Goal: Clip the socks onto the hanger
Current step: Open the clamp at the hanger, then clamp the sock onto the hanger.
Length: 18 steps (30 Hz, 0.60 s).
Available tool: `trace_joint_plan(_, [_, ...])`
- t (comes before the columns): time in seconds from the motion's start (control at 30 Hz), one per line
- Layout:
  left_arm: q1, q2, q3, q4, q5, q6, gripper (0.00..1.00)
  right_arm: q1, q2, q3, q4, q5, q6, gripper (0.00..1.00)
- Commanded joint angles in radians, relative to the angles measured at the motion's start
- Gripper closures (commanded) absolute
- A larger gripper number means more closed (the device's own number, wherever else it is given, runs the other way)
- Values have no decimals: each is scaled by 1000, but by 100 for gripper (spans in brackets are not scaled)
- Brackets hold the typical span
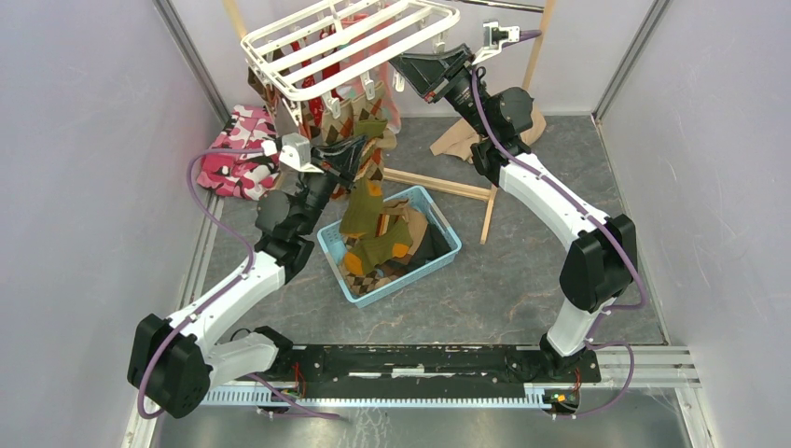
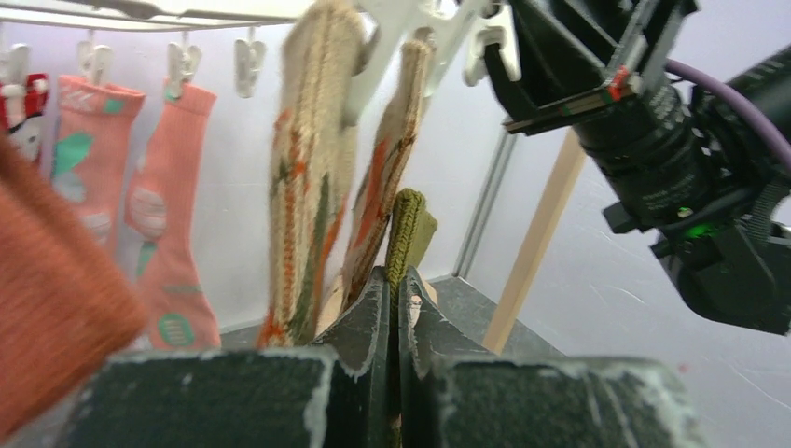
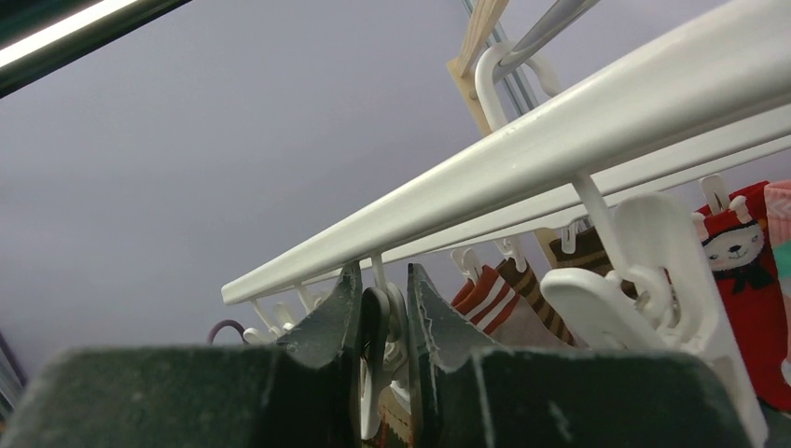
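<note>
The cuff (image 2: pixel 411 219) goes up and outward with my left gripper next, into the dangling white clip (image 2: pixel 489 47) for release, as my right gripper presses the clip from both sides.
My left gripper (image 1: pixel 359 147) is shut on the cuff of an olive green sock (image 1: pixel 366 210) that hangs in the air above the blue basket (image 1: pixel 442 222). In the left wrist view the cuff (image 2: pixel 411 219) sticks up between the closed fingertips of the left gripper (image 2: pixel 398 282), just below the white hanger (image 2: pixel 233 11). My right gripper (image 1: pixel 404 67) is at the hanger's (image 1: pixel 350 42) right side. Its jaws press a dangling white clip (image 3: pixel 377 317) from both sides under the hanger bar (image 3: pixel 560 140). Argyle socks (image 2: pixel 308 187), pink socks (image 2: pixel 93 159) and a red sock (image 3: pixel 746 271) hang clipped.
The basket holds more socks (image 1: pixel 378 252). A pink camouflage garment (image 1: pixel 238 154) lies at the left wall. A wooden pole rack (image 1: pixel 438 184) and a beige cloth (image 1: pixel 457 140) stand behind the basket. My right arm's wrist (image 2: pixel 672 159) is close on the right in the left wrist view.
</note>
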Motion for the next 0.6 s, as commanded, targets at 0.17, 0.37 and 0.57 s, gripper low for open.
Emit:
trace_joint_plan(0.17, [6, 3, 135, 16, 166, -132, 98, -5, -14, 33, 8, -15, 15, 95])
trace_joint_plan(0.37, [5, 45, 225, -67, 150, -196, 98, -4, -15, 26, 18, -21, 23, 95])
trace_joint_plan(0.57, [6, 85, 272, -123, 134, -211, 98, -4, -14, 26, 25, -25, 32, 95])
